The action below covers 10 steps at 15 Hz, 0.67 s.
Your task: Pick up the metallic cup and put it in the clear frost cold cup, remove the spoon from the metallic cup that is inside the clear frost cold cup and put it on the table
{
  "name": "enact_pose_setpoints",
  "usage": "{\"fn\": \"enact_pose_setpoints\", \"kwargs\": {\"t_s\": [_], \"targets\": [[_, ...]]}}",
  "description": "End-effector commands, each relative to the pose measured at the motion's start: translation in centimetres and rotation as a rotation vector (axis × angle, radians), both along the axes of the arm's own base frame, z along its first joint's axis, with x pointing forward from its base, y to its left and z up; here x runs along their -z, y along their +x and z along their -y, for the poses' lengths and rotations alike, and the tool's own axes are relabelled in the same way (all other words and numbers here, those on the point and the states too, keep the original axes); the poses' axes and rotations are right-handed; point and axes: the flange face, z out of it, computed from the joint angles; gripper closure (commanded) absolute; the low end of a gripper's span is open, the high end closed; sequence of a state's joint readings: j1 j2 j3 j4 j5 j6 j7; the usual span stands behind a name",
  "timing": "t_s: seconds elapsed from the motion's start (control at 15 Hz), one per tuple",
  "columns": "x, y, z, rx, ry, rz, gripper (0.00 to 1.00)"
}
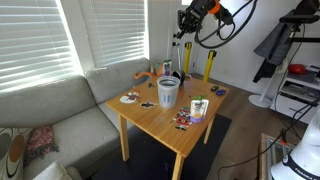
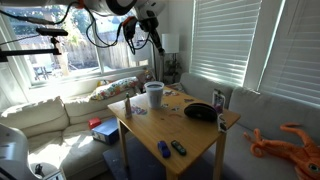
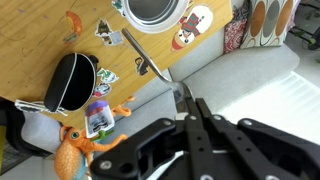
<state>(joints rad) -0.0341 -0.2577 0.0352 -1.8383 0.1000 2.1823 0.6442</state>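
The gripper moves down toward the bare wood (image 2: 151, 121) beside the frosted cup next to release the spoon. The spoon's length still hangs high above the tabletop.
The clear frost cold cup (image 1: 167, 92) stands upright near the middle of the light-wood table (image 1: 155, 118); it also shows in an exterior view (image 2: 154, 94). From above, in the wrist view, the metallic cup (image 3: 150, 8) sits inside the frosted cup's whitish rim (image 3: 180, 12). My gripper (image 1: 184, 30) is high above the table, beyond the cup, and appears in an exterior view (image 2: 152, 28). In the wrist view my gripper (image 3: 184, 96) is shut on the spoon (image 3: 150, 62), whose thin metal length hangs free in the air below the fingers.
A black case (image 3: 70, 80) and a small white printed container (image 3: 98, 118) stand on the table by the sofa side. An orange octopus toy (image 2: 290, 140) lies on the grey sofa (image 1: 60, 105). Stickers (image 3: 190, 25) and small items (image 2: 170, 149) are scattered on the table.
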Motion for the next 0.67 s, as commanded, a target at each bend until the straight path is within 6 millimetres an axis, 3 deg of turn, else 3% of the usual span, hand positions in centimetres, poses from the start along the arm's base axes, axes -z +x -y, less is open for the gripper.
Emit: {"fn": "enact_pose_setpoints", "kwargs": {"t_s": [0.0,0.2,0.6], "targets": [[0.2,-0.8,1.5,0.062,-0.068,-0.047,0.99],[2.9,-1.0,3.9,0.123,-0.123,-0.182,0.99],[11.5,-1.0,6.8,0.141,-0.065,-0.502,0.99]]}}
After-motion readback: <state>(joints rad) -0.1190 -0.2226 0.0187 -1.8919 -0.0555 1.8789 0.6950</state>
